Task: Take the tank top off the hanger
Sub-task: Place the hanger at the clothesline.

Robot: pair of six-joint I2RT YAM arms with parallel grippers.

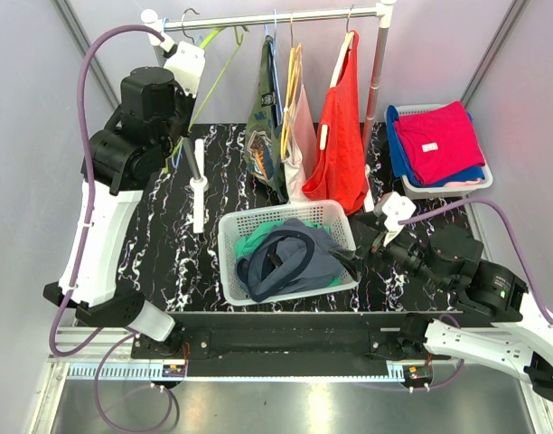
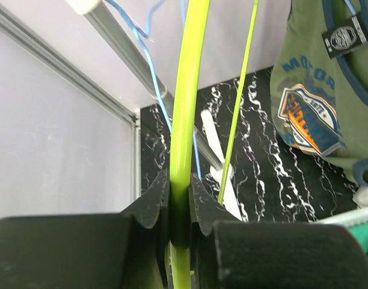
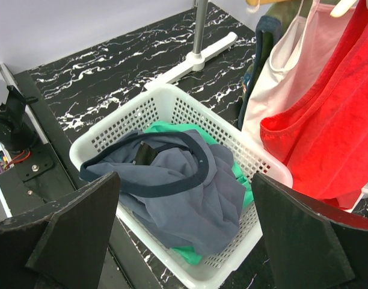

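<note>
My left gripper shifts outward and lowers next to hang the hook on the bar [image 1: 267, 18], then opens, since the lime-green hanger is bare and tilted.
My left gripper [image 2: 179, 201] is shut on the thick upper shoulder of a bare lime-green hanger [image 2: 185, 90], which it holds tilted near the left end of the rail [image 1: 267, 18], with the hook not yet hung; that hanger [image 1: 210, 74] carries no garment. A grey-blue tank top [image 1: 285, 258] lies crumpled in the white basket [image 1: 335, 213] on top of a green garment; it also shows in the right wrist view [image 3: 190, 186]. My right gripper [image 1: 365, 242] is open and empty by the basket's right end, with its fingers [image 3: 82, 211] spread wide above the basket.
An olive printed tank top [image 1: 266, 136], a pale pink one [image 1: 304, 145] and a red one [image 1: 344, 145] hang on the rail. The rack's white foot [image 1: 198, 185] stands on the black marbled table. A second basket [image 1: 421, 188] holds red and blue clothes at the back right.
</note>
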